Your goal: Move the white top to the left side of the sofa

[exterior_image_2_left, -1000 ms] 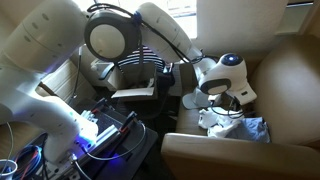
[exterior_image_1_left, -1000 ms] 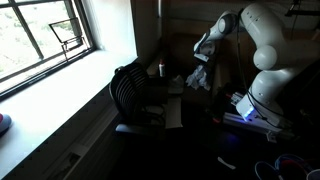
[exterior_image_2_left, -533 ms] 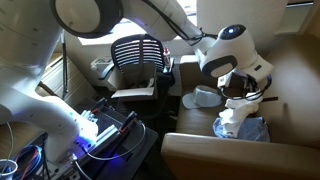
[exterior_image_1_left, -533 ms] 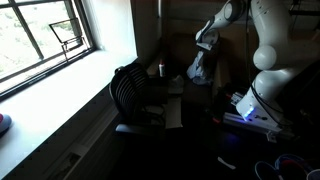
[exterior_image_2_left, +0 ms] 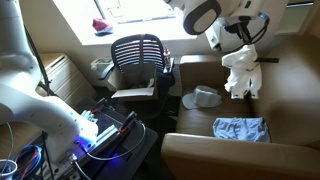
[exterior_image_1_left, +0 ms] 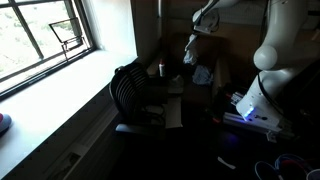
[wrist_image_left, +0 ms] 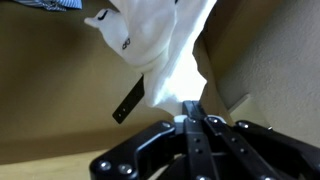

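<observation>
The white top hangs short of the left end of the sofa, so the robot's gripper should next move toward the slatted chair and down over the grey cap to let go of the white top.
The white top (exterior_image_2_left: 240, 72) hangs in the air in front of the back of the brown sofa (exterior_image_2_left: 292, 95), dangling from my gripper (exterior_image_2_left: 244, 36), which is shut on its upper edge. In the wrist view the pale fabric (wrist_image_left: 165, 45) fills the space above my gripper (wrist_image_left: 190, 112), the jaws pinched together on it, and a black tag (wrist_image_left: 130, 100) hangs off it. In the darker exterior view my gripper (exterior_image_1_left: 205, 18) is high over the sofa; the top below it is hard to make out.
A grey-blue cloth (exterior_image_2_left: 240, 128) lies on the sofa seat below the top, and a flat grey thing (exterior_image_2_left: 202, 97) lies further along the seat. A black slatted chair (exterior_image_2_left: 137, 55) stands beside the sofa. Cables and a lit electronics box (exterior_image_2_left: 100, 130) lie near the robot's base.
My gripper has risen with the white top, lifting it off the seat beside the grey-blue cloth until it hangs free in front of the sofa back.
</observation>
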